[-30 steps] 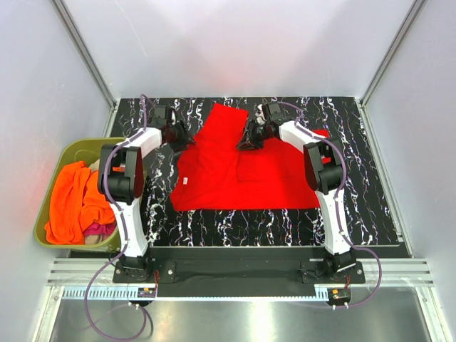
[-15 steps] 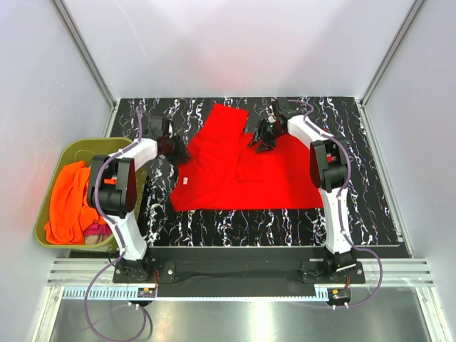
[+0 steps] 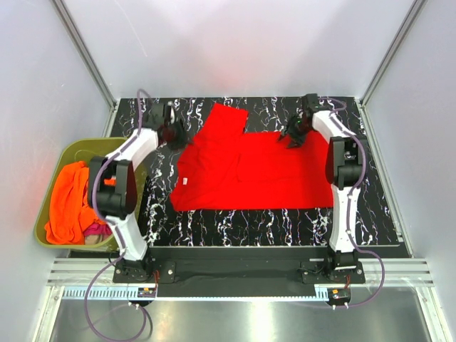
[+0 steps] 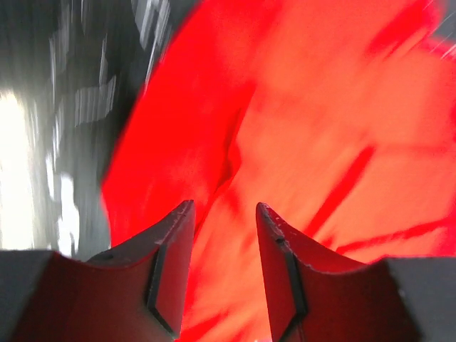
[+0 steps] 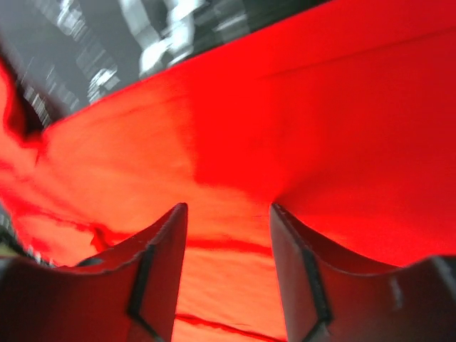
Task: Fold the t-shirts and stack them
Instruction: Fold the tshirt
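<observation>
I will next move my left gripper away from my base along the shirt's tub-side edge, and then onto the red cloth at the sleeve's base (image 3: 201, 135) (image 4: 208, 85).
A bright red t-shirt (image 3: 249, 171) lies spread on the black marbled table (image 3: 377, 206), with one sleeve pointing to the far side. My left gripper (image 3: 174, 132) is at the shirt's far left edge. It is open, with red cloth (image 4: 320, 142) showing between and beyond its fingers (image 4: 171, 235). My right gripper (image 3: 293, 135) is at the shirt's far edge, right of centre. It is open just over the red cloth (image 5: 285, 107), with the table's dark surface beyond the hem. An orange t-shirt (image 3: 71, 203) lies in the tub over a magenta one (image 3: 97, 229).
The olive-green tub (image 3: 78, 146) stands off the table's left edge. White walls and metal posts close in the far side and both sides. Bare black table (image 3: 235, 228) shows in front of the shirt and at the right.
My right gripper has moved right along the shirt's far edge, and the shirt's right part lies as before, only less hidden by the arm. My left gripper has barely shifted.
</observation>
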Controlling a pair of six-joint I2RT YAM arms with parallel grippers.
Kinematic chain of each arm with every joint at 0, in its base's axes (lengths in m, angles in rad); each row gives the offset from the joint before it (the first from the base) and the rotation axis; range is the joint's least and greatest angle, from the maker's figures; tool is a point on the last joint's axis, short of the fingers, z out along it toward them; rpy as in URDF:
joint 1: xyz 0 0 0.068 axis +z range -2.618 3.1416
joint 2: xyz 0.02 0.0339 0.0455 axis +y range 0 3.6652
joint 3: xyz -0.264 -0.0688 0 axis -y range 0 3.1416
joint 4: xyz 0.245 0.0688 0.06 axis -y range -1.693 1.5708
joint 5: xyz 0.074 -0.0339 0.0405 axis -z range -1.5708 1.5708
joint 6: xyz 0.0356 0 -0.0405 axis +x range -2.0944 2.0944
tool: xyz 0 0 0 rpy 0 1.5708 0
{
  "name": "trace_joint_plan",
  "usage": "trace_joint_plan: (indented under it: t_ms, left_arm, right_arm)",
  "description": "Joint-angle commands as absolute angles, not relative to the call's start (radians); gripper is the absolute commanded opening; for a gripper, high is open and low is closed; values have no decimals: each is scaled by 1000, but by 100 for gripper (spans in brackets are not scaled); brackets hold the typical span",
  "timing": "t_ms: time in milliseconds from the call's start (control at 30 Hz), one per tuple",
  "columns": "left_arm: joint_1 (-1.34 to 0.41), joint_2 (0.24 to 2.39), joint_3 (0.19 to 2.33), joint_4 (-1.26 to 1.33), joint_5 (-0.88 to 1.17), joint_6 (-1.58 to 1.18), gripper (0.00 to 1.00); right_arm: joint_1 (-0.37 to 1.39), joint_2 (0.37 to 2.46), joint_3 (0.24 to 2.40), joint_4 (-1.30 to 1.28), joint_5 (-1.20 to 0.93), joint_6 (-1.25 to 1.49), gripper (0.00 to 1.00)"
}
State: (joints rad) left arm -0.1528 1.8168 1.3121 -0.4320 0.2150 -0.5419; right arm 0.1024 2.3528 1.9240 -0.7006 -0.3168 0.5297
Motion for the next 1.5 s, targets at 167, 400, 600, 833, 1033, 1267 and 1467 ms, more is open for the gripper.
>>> trace_joint_plan:
  t_ms: [167, 400, 600, 833, 1033, 1267, 1467]
  left_arm:
    - [-147, 2098, 1679, -360, 169, -388, 45]
    - [-140, 2178, 1744, -288, 135, -564, 46]
    - [-138, 2152, 1657, -177, 136, -787, 46]
    - [-138, 2209, 1719, -155, 251, -755, 46]
    - [-138, 2249, 1743, -159, 270, -620, 48]
    - [-138, 2302, 1798, -222, 271, -537, 51]
    - [-140, 2336, 1818, -218, 287, -537, 49]
  right_arm:
    - [6, 2252, 2022, -819, -72, 551, 70]
    - [-51, 2333, 2155, -840, 89, 560, 74]
    - [-67, 2436, 2308, -859, 170, 552, 71]
    - [-77, 2508, 2407, -874, 173, 549, 59]
    - [-89, 2533, 2436, -874, 131, 497, 57]
    - [-106, 2533, 2421, -873, 74, 488, 57]
    - [-110, 2542, 2427, -873, 78, 472, 61]
